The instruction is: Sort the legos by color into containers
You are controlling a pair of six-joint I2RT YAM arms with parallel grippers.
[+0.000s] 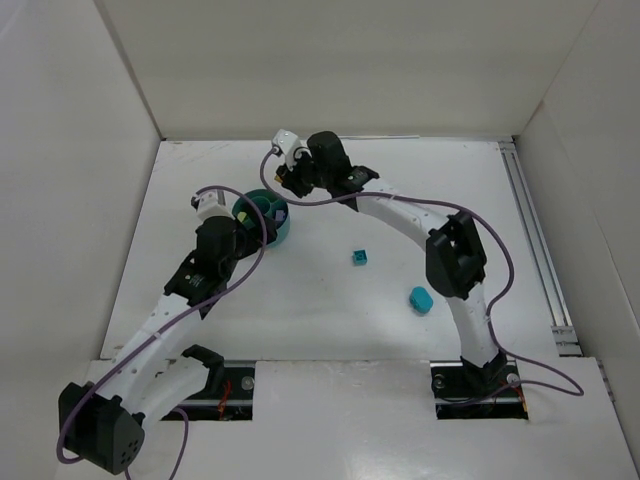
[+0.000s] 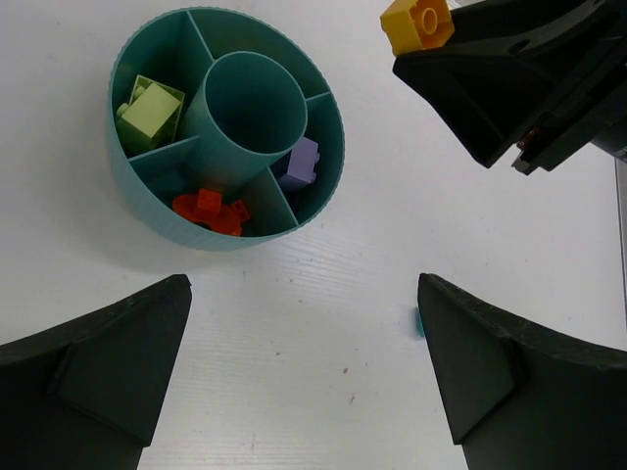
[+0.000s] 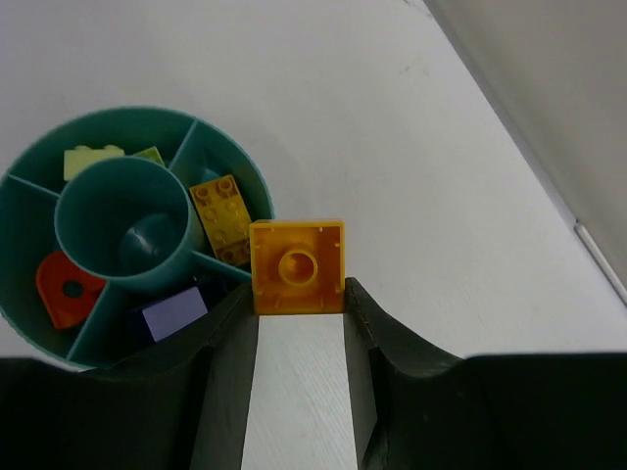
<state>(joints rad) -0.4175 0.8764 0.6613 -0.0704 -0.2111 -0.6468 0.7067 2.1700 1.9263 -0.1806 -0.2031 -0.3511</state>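
Note:
The robot will next shift its right gripper to the left in the top view, over the yellow brick's section of the dish, and let go of the yellow-orange brick (image 3: 298, 266) where a matching color already lies.
The round teal dish (image 1: 272, 212) sits left of centre. It holds lime pieces (image 2: 149, 110), a lilac piece (image 2: 299, 162) and red-orange pieces (image 2: 211, 211), each in its own compartment, plus a yellow brick (image 3: 223, 217). My right gripper (image 3: 299, 284) is shut on a square yellow-orange brick (image 3: 298, 266), held just beside the dish's rim (image 3: 238, 168); it also shows in the left wrist view (image 2: 418, 22). My left gripper (image 2: 304, 289) is open and empty, just short of the dish. A teal brick (image 1: 361, 257) and a teal piece (image 1: 421, 299) lie on the table.
White walls enclose the table on three sides. A metal rail (image 1: 535, 240) runs along the right edge. The two arms meet close together over the dish, with purple cables looping off them.

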